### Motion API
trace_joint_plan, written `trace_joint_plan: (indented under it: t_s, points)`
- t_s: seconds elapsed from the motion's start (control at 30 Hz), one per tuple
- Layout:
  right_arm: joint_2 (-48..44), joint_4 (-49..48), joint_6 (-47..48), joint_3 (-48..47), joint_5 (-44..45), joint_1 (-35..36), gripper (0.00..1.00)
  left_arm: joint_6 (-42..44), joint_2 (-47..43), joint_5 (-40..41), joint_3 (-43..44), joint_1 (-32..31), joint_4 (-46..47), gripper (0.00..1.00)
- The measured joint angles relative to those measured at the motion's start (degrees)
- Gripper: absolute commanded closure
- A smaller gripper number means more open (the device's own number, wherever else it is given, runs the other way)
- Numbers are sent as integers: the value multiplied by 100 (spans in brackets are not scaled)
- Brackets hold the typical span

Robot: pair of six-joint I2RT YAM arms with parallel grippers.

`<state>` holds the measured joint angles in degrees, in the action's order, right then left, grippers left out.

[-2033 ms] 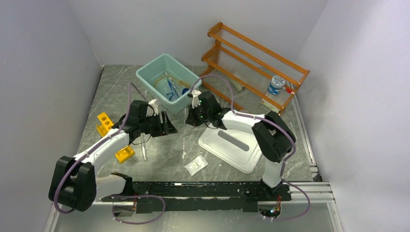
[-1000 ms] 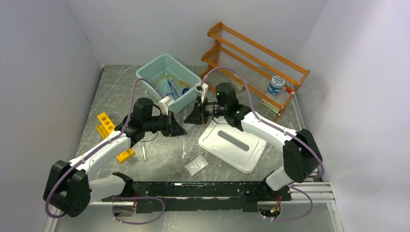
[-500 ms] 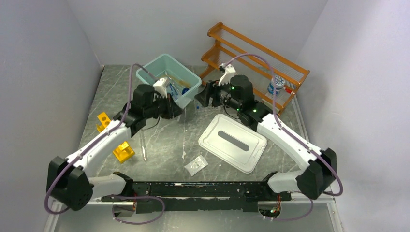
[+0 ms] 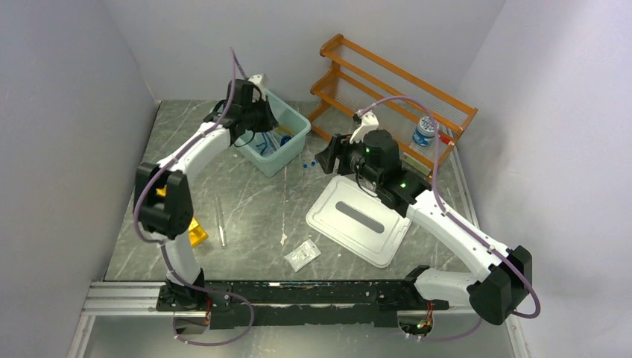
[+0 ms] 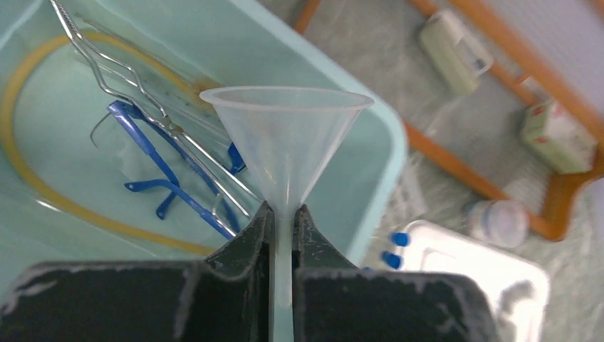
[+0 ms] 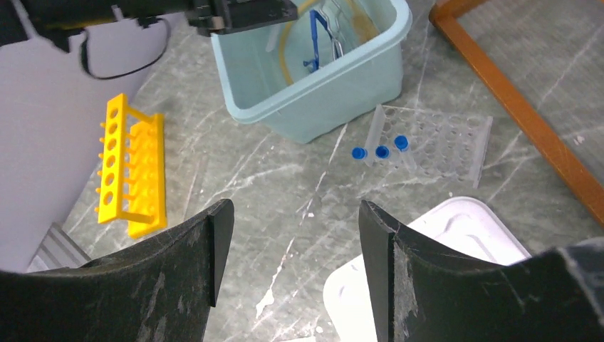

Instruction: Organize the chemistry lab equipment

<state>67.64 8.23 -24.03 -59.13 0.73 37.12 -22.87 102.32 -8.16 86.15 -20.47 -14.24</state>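
My left gripper lowers the funnel into the teal bin beside the tongs and goggles next to release the funnel's stem, since the bin's empty bottom shows there.
My left gripper (image 5: 283,214) is shut on the stem of a clear plastic funnel (image 5: 285,135), holding it over the teal bin (image 5: 384,164). Inside the bin lie blue-framed goggles (image 5: 153,153), amber tubing (image 5: 43,192) and metal tongs (image 5: 121,71). From above, the left gripper (image 4: 257,112) hangs over the bin's far side. My right gripper (image 4: 326,155) stands open and empty just right of the bin (image 4: 287,153). Under it, blue-capped vials (image 6: 381,151) sit in a clear rack. The yellow rack (image 6: 132,167) stands upright to the left.
A white lid (image 4: 358,220) lies right of centre, with a small clear packet (image 4: 302,255) in front of it. A glass tube (image 4: 220,221) lies beside the yellow rack (image 4: 195,233). The orange shelf (image 4: 395,97) at the back right holds a small jar (image 4: 424,130).
The left arm has swung up and back, carrying the funnel over the bin. The right gripper has opened and drawn away to the right of the bin.
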Motion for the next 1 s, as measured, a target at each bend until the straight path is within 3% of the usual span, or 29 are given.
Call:
trace_joint_plan:
  t_s: [0.17, 0.43, 0.77, 1.0]
  points:
    - [0, 170, 11, 24, 109, 0, 32, 870, 942, -431, 444, 55, -402, 95]
    - [33, 326, 28, 24, 188, 0, 32, 1670, 1541, -1001, 713, 50, -946, 91]
    - [326, 599, -42, 7, 286, 0, 32, 2076, 1893, -1178, 1611, 50, -1556, 61]
    - [382, 710, -103, 7, 286, 0, 32, 2081, 1727, -1158, 1847, 50, -1908, 56]
